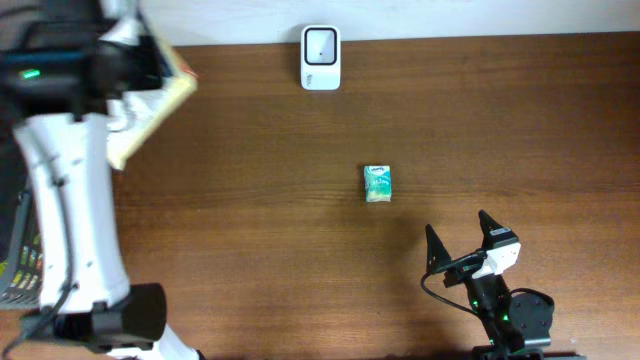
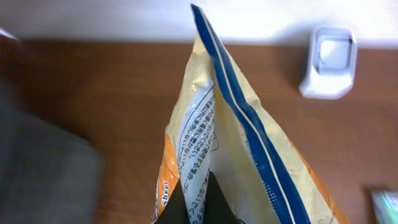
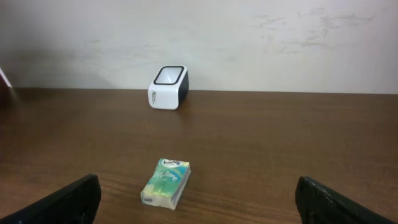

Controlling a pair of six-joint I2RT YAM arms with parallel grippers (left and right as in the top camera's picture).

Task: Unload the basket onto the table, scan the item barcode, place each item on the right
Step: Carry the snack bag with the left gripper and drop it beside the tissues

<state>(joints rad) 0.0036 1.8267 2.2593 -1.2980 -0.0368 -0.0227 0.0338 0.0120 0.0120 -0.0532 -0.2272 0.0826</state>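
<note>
The tabletop is clear beside the green tissue pack, so my left gripper needs to sweep back, to the right in the overhead view and down next, and let go of the bag there.
In the left wrist view my left gripper is shut on the lower edge of a cream and orange snack bag with a blue stripe, held above the table. From overhead the same bag hangs at the far left, under the left arm. The white barcode scanner stands at the table's back edge, well to the right of the bag; the wrist views show the scanner too. My right gripper rests open near the front right, nothing between its fingers.
A small green tissue pack lies flat mid-table, a little ahead of the right gripper; the right wrist camera sees this pack between itself and the scanner. A dark bin sits at the left edge.
</note>
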